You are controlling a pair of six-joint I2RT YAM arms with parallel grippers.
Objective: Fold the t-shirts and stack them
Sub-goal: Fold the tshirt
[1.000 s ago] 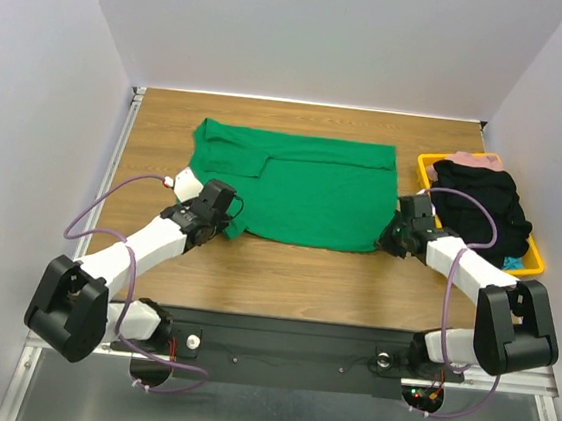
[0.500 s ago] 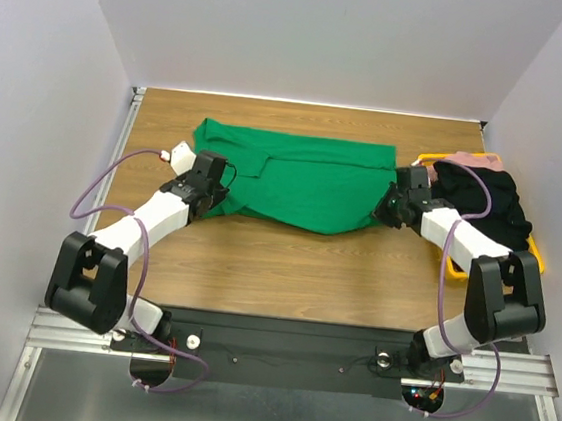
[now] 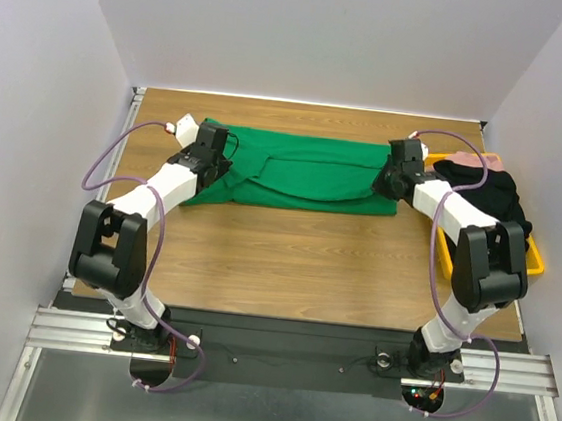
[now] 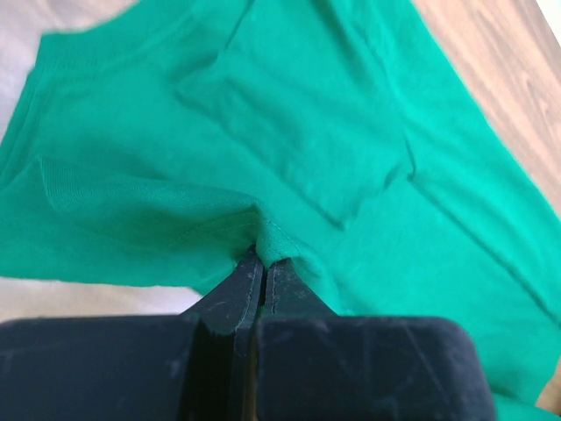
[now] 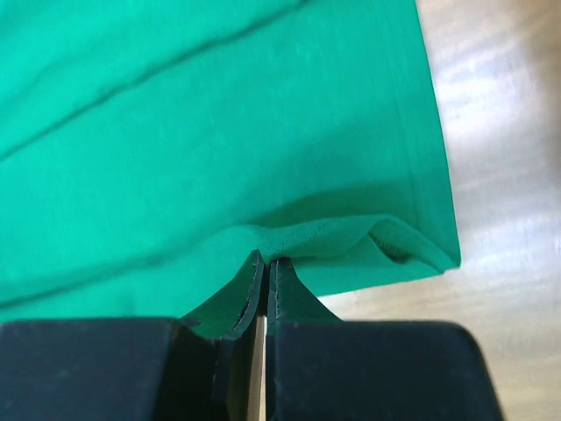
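I should next move the pinched fold in my left gripper outward onto the flat flap beyond it and let it go. The fold is still short of that flap.
The bright green t-shirt [image 3: 300,168] lies at the back of the wooden table, its near half folded over towards the far edge. My left gripper [image 3: 210,161] is shut on the shirt's cloth at its left end; in the left wrist view the jaws [image 4: 264,263] pinch a green fold [image 4: 289,132]. My right gripper [image 3: 393,178] is shut on the shirt's hem at its right end; in the right wrist view the jaws [image 5: 266,263] pinch the doubled hem [image 5: 263,132].
A yellow tray [image 3: 440,243] stands at the right edge with dark clothes [image 3: 492,193] and a pink cloth [image 3: 469,158] piled in it. White walls close the back and sides. Bare wood [image 3: 296,262] lies between the shirt and the arm bases.
Both grippers have carried the shirt's near edge away from the bases towards the far edge, folding the shirt in half lengthwise into a narrower band.
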